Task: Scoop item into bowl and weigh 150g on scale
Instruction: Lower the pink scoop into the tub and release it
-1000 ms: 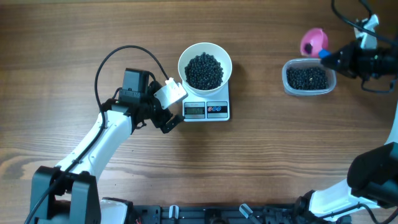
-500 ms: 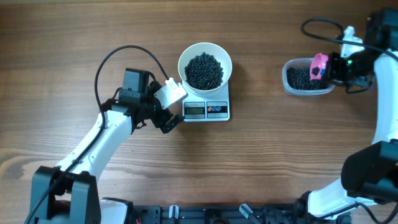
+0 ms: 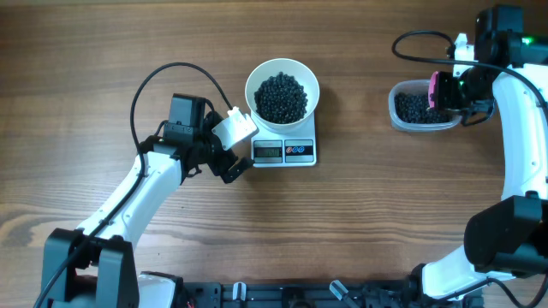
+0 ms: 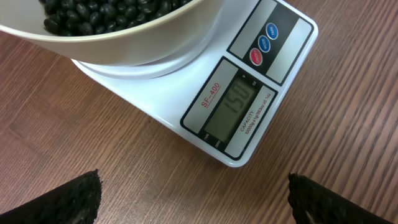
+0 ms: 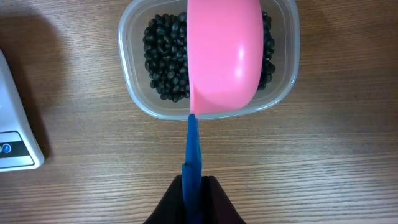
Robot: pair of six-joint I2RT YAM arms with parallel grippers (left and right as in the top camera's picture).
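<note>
The right gripper lowers and turns next, bringing the pink scoop (image 5: 224, 56) onto the clear tub's black beans to release its handle, since the beans lie below the gripper.
The white bowl (image 3: 282, 90) stands on the scale (image 3: 285, 151) with a heap of black beans, the item (image 3: 281, 97), in it. In the left wrist view the scale's display (image 4: 239, 106) reads 150 below the bowl (image 4: 124, 46). My left gripper (image 3: 235, 147) is open just left of the scale with nothing between its fingers (image 4: 74, 199). My right gripper (image 5: 193, 193) is shut on the blue handle of a pink scoop (image 5: 224, 56). The scoop hangs over a clear tub (image 5: 130, 81), its rounded back toward the wrist camera.
The clear tub (image 3: 419, 109) at the right holds more black beans (image 5: 165, 56). A corner of the scale (image 5: 15, 143) shows at the left of the right wrist view. A black cable loops behind the left arm (image 3: 163, 81).
The right arm has swung the pink scoop from behind the tub to over it and turned it. The left arm, bowl and scale have not moved.
</note>
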